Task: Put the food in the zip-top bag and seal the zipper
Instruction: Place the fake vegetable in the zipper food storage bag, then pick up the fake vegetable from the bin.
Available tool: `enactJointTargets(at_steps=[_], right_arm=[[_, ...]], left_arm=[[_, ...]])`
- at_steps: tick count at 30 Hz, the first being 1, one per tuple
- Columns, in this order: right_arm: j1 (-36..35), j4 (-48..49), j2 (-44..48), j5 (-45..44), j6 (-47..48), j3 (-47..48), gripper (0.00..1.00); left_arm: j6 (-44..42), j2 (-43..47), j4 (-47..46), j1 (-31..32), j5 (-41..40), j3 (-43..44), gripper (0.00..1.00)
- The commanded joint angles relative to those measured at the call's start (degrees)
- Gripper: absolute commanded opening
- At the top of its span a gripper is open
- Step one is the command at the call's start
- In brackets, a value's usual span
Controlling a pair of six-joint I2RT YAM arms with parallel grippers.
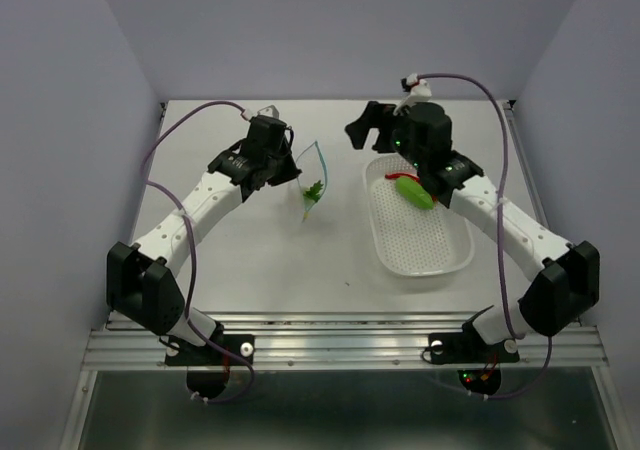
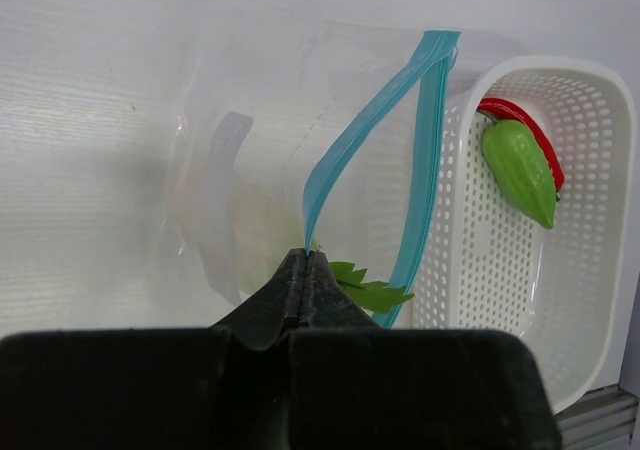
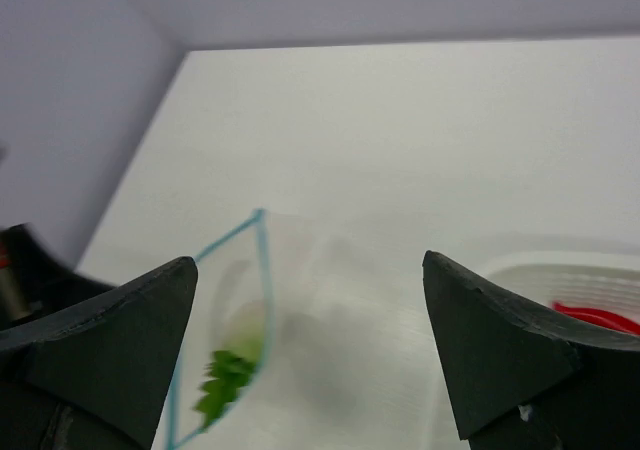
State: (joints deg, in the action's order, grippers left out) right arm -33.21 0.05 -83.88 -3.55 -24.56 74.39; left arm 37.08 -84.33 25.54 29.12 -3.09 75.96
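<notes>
My right gripper will next tip downward and lower onto the green pepper's middle [image 1: 414, 192], because the pepper is below it and to its right in the top view.
My left gripper [image 1: 291, 169] [image 2: 306, 260] is shut on the light blue zipper [image 2: 345, 150] of the clear zip-top bag [image 1: 312, 185] [image 2: 240, 170] and holds its mouth open. The white radish lies inside the bag; its green leaves [image 1: 313, 190] [image 2: 365, 288] [image 3: 228, 380] show. The green pepper [image 1: 413, 191] [image 2: 520, 170] and the red chili [image 1: 397, 176] [image 2: 525, 125] lie at the far end of the white basket [image 1: 425, 245]. My right gripper [image 1: 368, 135] [image 3: 309, 265] is open and empty, raised between the bag [image 3: 290, 310] and the basket's far end.
The white perforated basket [image 2: 600, 300] [image 3: 540, 265] stands just right of the bag, long side running near to far. Grey walls close in the table on the left, back and right. A metal rail runs along the near edge.
</notes>
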Motion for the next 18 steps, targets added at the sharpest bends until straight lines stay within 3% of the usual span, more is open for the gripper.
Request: enactJointTargets(at_steps=[1, 5, 13, 18], right_arm=[[8.15, -17.8, 2.05, 2.06, 8.54, -0.38, 1.0], [11.14, -23.07, 3.19, 0.83, 17.85, -3.46, 1.0], [13.7, -26.16, -5.06, 2.67, 30.34, -2.85, 1.0], [13.7, -27.56, -10.95, -5.31, 33.16, -0.66, 1.0]], left_arm=[[-1.48, 1.19, -1.19, -0.03, 0.98, -0.2, 0.0], [-2.01, 0.75, -1.37, -0.03, 0.98, 0.32, 0.0], [-2.71, -0.13, -2.07, 0.05, 1.77, -0.46, 0.0], [-2.8, -0.57, -2.51, -0.03, 2.39, -0.82, 0.0]])
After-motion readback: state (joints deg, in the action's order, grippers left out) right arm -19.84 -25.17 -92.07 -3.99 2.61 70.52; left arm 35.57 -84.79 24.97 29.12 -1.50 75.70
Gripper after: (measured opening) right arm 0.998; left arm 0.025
